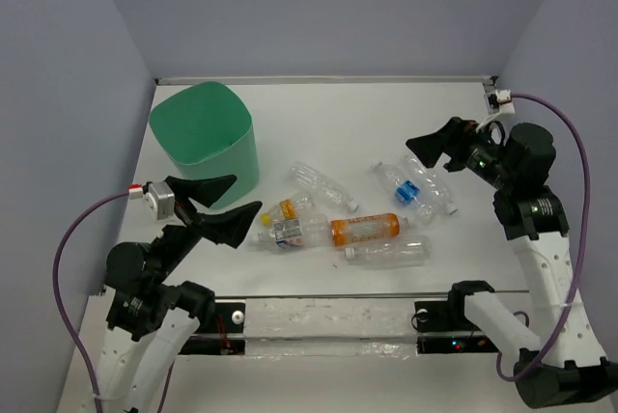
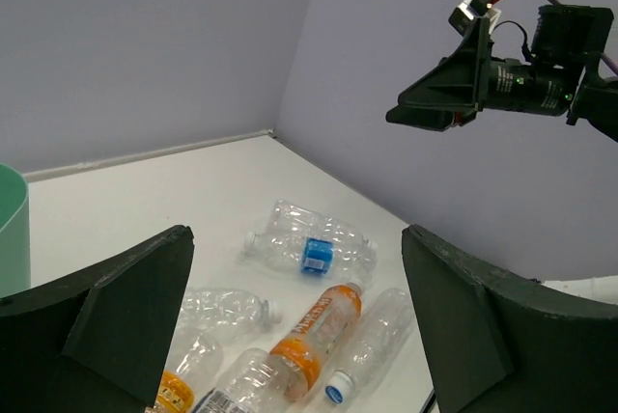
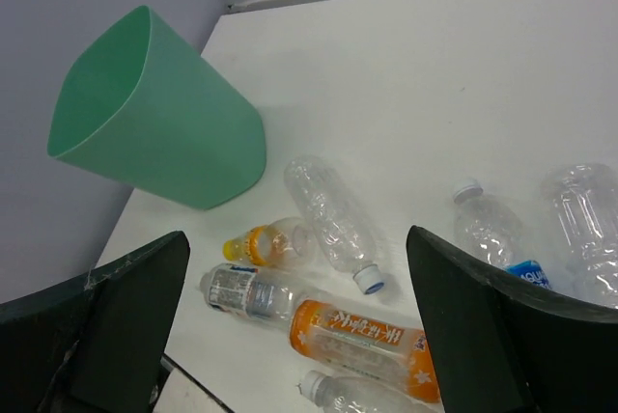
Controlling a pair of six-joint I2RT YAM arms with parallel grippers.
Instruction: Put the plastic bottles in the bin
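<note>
I will swing my right gripper toward the bin (image 1: 205,143) next and lower it there, because the clear crinkly bottle's uncrowded capless end (image 1: 303,174) is below it to its left in the top view.
The mint-green bin (image 1: 205,143) stands upright at the back left; it also shows in the right wrist view (image 3: 164,123). Several plastic bottles lie on their sides on the white table right of it: a clear one (image 1: 321,183), a yellow-capped one (image 1: 287,208), a printed-label one (image 1: 290,233), an orange one (image 1: 367,229), a clear one (image 1: 389,253) and a blue-labelled one (image 1: 406,186). My left gripper (image 1: 247,193) is open and empty, raised just left of the bottles. My right gripper (image 1: 415,152) is open and empty, raised above the blue-labelled bottle.
Grey-lilac walls close the table at the back and both sides. A clear strip (image 1: 328,321) runs along the near edge between the arm bases. A purple cable (image 1: 579,172) loops off the right arm.
</note>
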